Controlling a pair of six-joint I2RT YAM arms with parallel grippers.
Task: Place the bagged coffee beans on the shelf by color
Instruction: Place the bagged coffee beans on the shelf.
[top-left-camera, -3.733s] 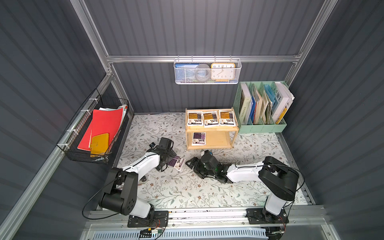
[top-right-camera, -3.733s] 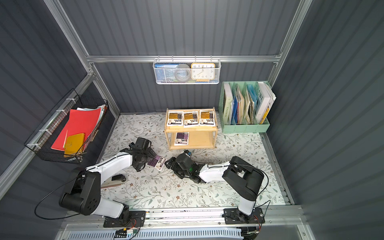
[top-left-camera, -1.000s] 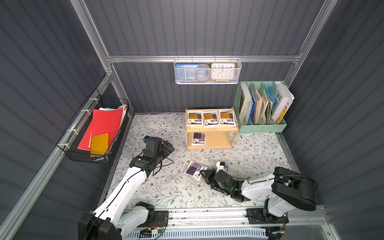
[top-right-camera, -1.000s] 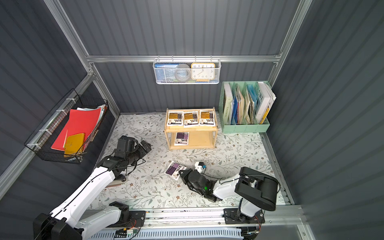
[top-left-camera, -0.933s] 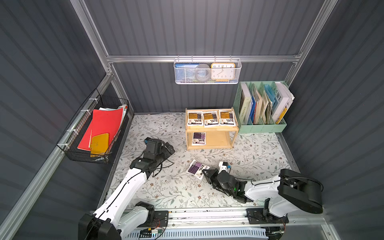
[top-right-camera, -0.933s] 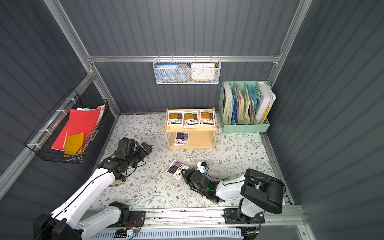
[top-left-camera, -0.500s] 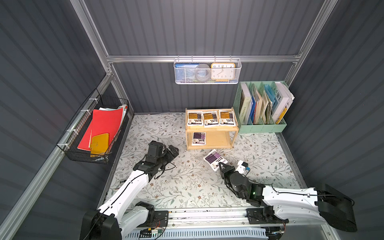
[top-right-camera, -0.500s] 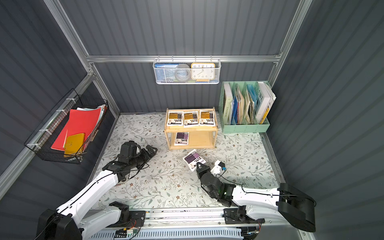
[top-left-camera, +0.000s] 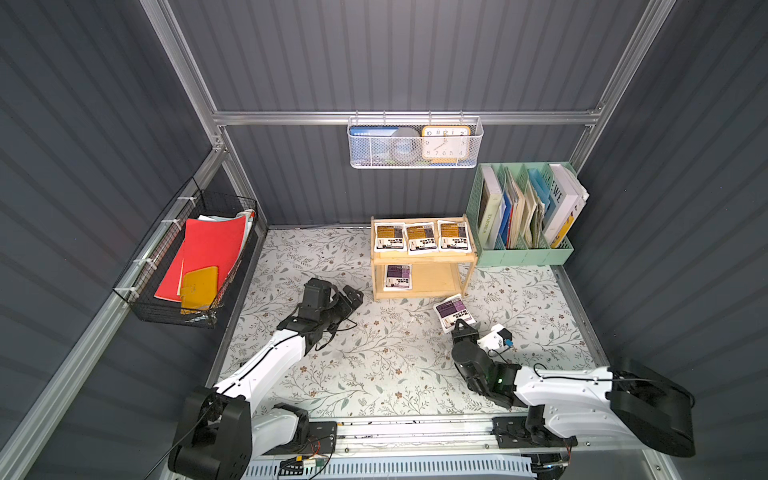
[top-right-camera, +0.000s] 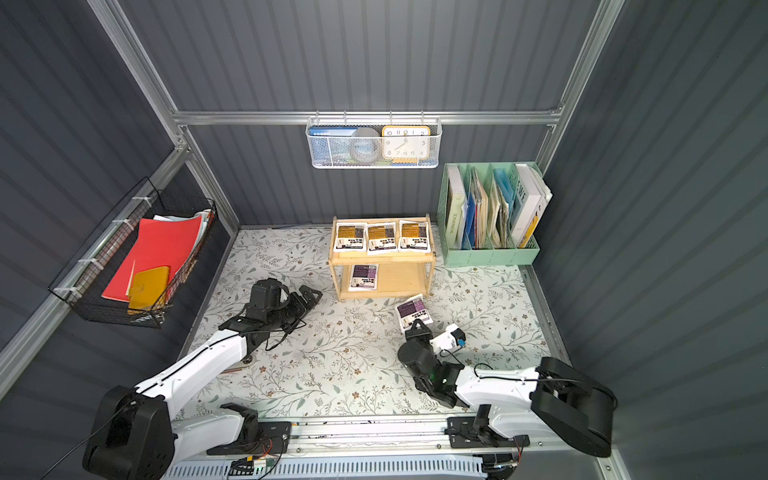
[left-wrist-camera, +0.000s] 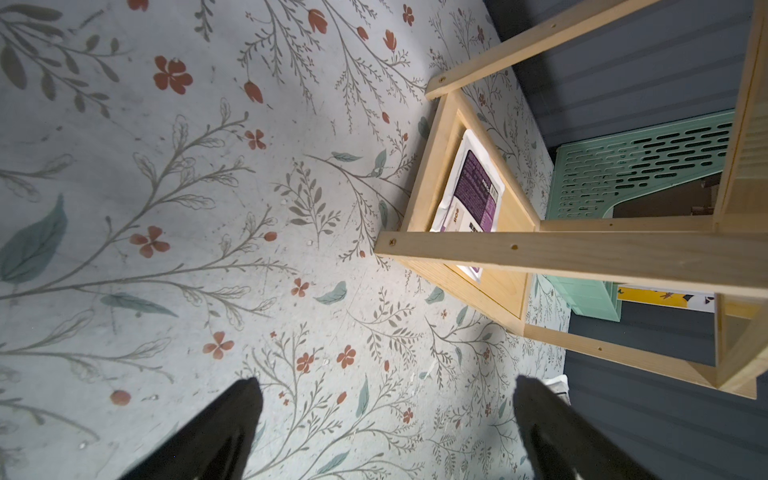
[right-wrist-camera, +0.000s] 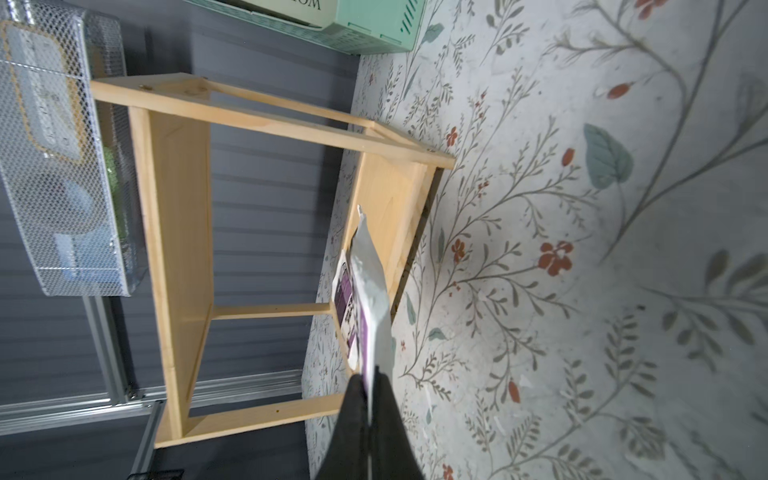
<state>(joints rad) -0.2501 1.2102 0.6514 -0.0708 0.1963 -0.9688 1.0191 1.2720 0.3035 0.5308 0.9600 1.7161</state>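
I should next move my right gripper outward over the lower shelf's bare middle (top-left-camera: 429, 277) (right-wrist-camera: 385, 222) and let go of the bag, because this spot next to another purple bag is outward of the gripper.
The light wooden shelf (top-left-camera: 422, 259) stands at the back of the floral mat. Three yellow-orange bagged coffee beans (top-left-camera: 420, 237) lie side by side on its upper tier. One purple bag (top-left-camera: 398, 277) lies at the left of the lower tier, also in the left wrist view (left-wrist-camera: 473, 191). My right gripper (top-left-camera: 459, 326) is shut on the edge of a second purple bag (top-left-camera: 453, 311), held just above the mat in front of the shelf's right leg; the right wrist view shows that bag (right-wrist-camera: 372, 282) edge-on. My left gripper (top-left-camera: 353, 297) is open and empty, left of the shelf.
A mint-green file organizer (top-left-camera: 523, 224) with books stands right of the shelf. A white wire basket (top-left-camera: 415, 143) with a clock hangs on the back wall. A black wire basket (top-left-camera: 195, 257) with red folders hangs on the left wall.
My right arm has carried the purple bag from the middle of the mat back and right, up to the shelf's front. The left gripper let go earlier and has drifted slightly toward the shelf.
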